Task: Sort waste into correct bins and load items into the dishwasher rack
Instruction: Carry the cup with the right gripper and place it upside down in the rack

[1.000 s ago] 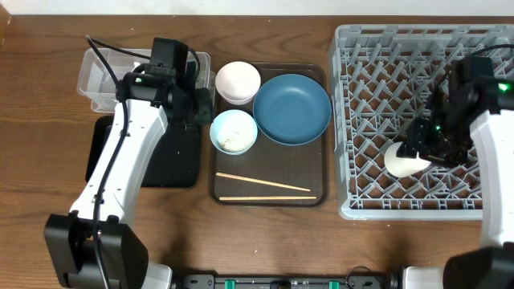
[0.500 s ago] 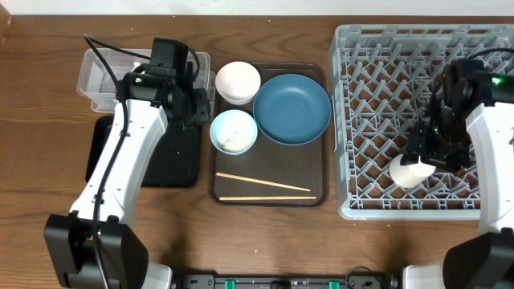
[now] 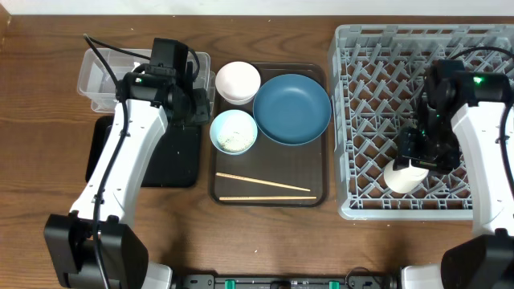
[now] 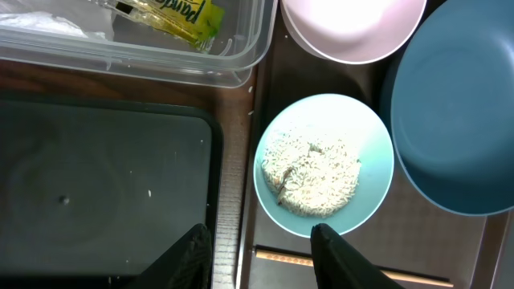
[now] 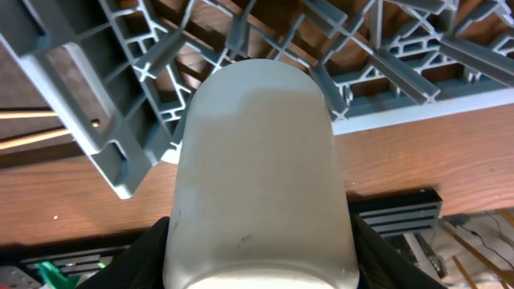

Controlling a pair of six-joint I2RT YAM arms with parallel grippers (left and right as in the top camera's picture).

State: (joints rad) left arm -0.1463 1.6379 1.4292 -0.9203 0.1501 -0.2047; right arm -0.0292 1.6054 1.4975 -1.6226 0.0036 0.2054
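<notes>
The rack's front wires (image 3: 369, 181) (image 5: 174, 87) beside its lattice side by the serving tray are empty, so I should lower my right gripper and shift it toward that side.
My right gripper (image 3: 405, 170) is shut on the white cup (image 5: 257, 160), holding it tilted over the front part of the grey dishwasher rack (image 3: 361, 80). My left gripper (image 4: 261, 257) is open and empty, hovering over the seam between the black tray (image 4: 104, 193) and the brown serving tray (image 3: 313, 193). The light-blue bowl (image 4: 324, 164) lies just ahead of it and holds rice scraps. Beside that bowl are a white bowl (image 3: 238, 81) and the dark blue plate (image 3: 291, 108). Two chopsticks (image 3: 263, 184) lie on the serving tray's front. The yellow-green wrapper (image 4: 181, 16) lies in the clear tub (image 3: 100, 80).
The black tray (image 3: 173, 156) sits in front of the clear tub, left of the serving tray. The rack's lattice wall (image 5: 104, 136) shows close to the cup's left. The table's front edge runs below the rack.
The right wrist has turned and carried the cup slightly toward the rack's front left. The left arm has not moved.
</notes>
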